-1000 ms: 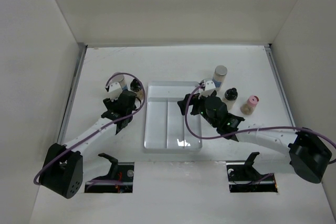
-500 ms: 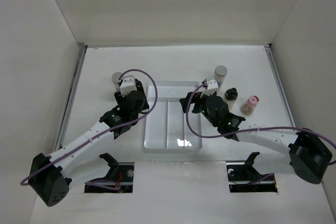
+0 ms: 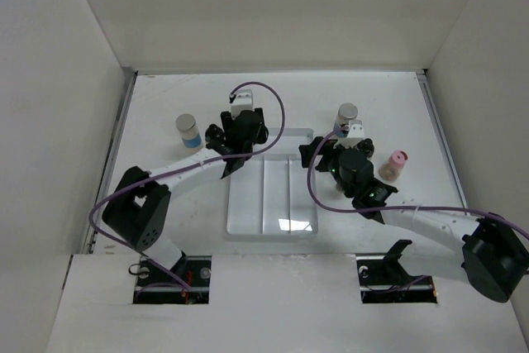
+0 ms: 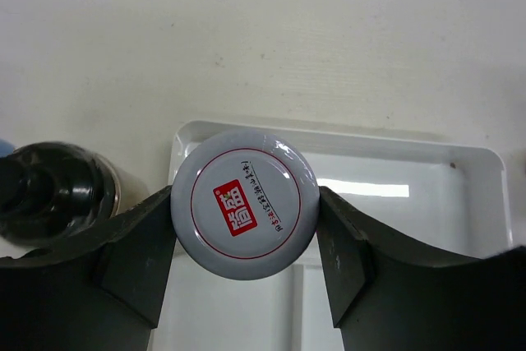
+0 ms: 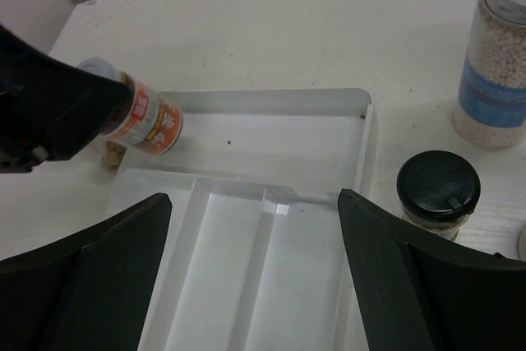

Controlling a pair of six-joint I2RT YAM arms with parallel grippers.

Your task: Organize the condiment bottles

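Observation:
The left gripper brings the jar down next, still above the tray's empty far section, toward that section's corner beside the black-capped bottle point(image 4: 51, 191), then releases the jar.
My left gripper point(image 4: 244, 203) is shut on a jar with a silver-white lid bearing a red logo point(image 4: 244, 191) and an orange label point(image 5: 146, 123). It holds the jar over the far left corner of the white divided tray point(image 3: 248, 204). In the top view the gripper point(image 3: 238, 138) hides the jar. A black-capped bottle point(image 4: 51, 191) stands just left of the tray. My right gripper point(image 5: 254, 195) is open and empty above the tray point(image 5: 271, 154), and in the top view it point(image 3: 331, 159) sits at the tray's right side.
A silver-capped bottle with a blue label point(image 3: 188, 130) stands left of the tray. Right of the tray stand a silver-capped bottle of white beads point(image 5: 495, 71), a black-capped jar point(image 5: 438, 188) and a pink-capped bottle point(image 3: 397, 163). White walls enclose the table.
My left arm has swung right and away with the jar, from beside the tray's left side to over its far left corner. My right gripper has shifted slightly right.

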